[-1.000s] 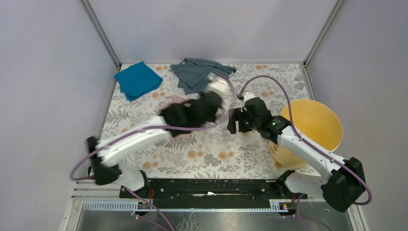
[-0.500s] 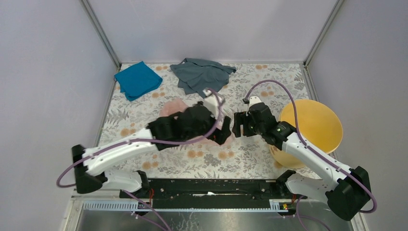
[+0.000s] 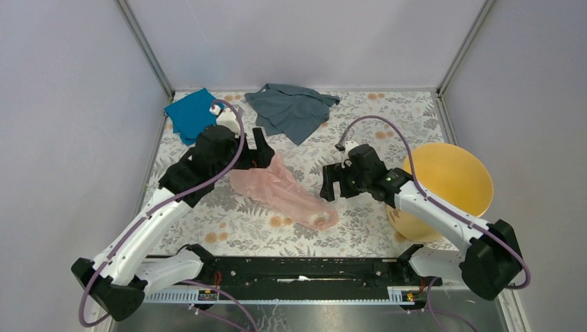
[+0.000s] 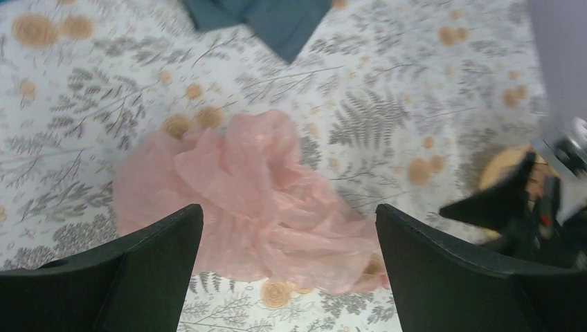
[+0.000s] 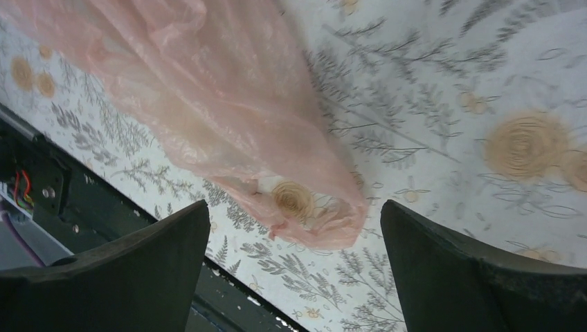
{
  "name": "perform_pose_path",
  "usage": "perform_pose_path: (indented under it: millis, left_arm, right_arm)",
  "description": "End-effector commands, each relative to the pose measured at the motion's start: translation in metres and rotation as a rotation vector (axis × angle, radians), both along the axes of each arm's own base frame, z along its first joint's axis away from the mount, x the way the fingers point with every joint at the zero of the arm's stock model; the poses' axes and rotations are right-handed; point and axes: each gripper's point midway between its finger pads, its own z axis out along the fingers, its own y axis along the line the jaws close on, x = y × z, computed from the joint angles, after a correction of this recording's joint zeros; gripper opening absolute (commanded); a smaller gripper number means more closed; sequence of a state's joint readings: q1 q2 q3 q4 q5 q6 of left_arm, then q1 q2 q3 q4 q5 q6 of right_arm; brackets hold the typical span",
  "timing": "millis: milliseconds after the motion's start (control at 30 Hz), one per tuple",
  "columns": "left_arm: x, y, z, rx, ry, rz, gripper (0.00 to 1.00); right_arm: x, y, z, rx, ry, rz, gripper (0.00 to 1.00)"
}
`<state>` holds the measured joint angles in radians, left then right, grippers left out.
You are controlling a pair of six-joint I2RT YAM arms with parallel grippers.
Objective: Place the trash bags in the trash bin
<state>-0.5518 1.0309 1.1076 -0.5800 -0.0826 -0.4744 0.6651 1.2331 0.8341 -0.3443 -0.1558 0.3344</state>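
Observation:
Next, my right gripper moves down and back onto the bag's near end (image 3: 325,225) (image 5: 324,234), since the film narrows there.
The trash bag (image 3: 284,195), a wrinkly pale pink film, lies stretched out on the flowered table between the two arms. Nothing grips it. My left gripper (image 3: 266,153) hovers open over its far left end; in the left wrist view the bag (image 4: 256,187) fills the space beyond the wide-apart gripper (image 4: 287,211). My right gripper (image 3: 328,184) is open just right of the bag's near end, and its wrist view shows the bag (image 5: 201,90) tapering down between the spread gripper (image 5: 295,205). The trash bin (image 3: 415,227), a yellow-orange bucket, stands at the right edge behind the right arm.
A teal cloth (image 3: 199,114) lies at the far left and a grey cloth (image 3: 291,107) at the far middle. A black rail (image 3: 297,270) runs along the near edge. Grey walls close in the left, right and far sides.
The left gripper opened, let go of the bag and swung back to the left. The bag now lies spread on the table. The right gripper opened wider and shifted slightly left.

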Motion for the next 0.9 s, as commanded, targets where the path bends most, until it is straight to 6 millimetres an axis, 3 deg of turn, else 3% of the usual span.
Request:
perform_pose_path:
  millis: [0,67,167,233,267,367,467,633,800,867]
  left_arm:
    - [0.031,0.008,-0.054,0.002,0.15,0.054,0.99]
    - [0.046,0.009,-0.067,-0.027,0.183,0.069,0.99]
    - [0.063,0.012,-0.079,-0.013,0.193,0.119,0.99]
    - [0.067,0.006,-0.086,-0.034,0.19,0.106,0.98]
    - [0.067,0.001,-0.09,-0.047,0.196,0.087,0.93]
    - [0.062,-0.003,-0.108,-0.054,0.238,0.069,0.75]
    - [0.052,-0.003,-0.117,-0.071,0.254,0.059,0.58]
    - [0.034,-0.005,-0.113,-0.129,0.23,0.03,0.45]
    - [0.02,-0.007,-0.114,-0.165,0.232,-0.001,0.3]
    - [0.014,-0.009,-0.113,-0.18,0.234,-0.017,0.28]
  right_arm:
    - [-0.014,0.031,-0.006,-0.026,0.023,0.063,1.0]
    - [-0.018,0.029,-0.019,-0.074,0.055,0.007,0.99]
    - [-0.017,0.009,-0.036,-0.12,0.113,-0.215,0.98]
    - [-0.023,0.003,-0.042,-0.104,0.155,-0.314,0.97]
    - [-0.026,0.005,-0.042,-0.081,0.165,-0.346,0.97]
    - [-0.035,0.012,-0.04,-0.041,0.171,-0.419,0.97]
    - [-0.041,0.004,-0.048,-0.046,0.2,-0.569,0.96]
    - [-0.057,0.002,-0.066,-0.026,0.254,-0.728,0.89]
    - [-0.056,-0.009,-0.08,-0.08,0.19,-0.826,0.88]
    - [-0.055,-0.008,-0.087,-0.096,0.188,-0.828,0.87]
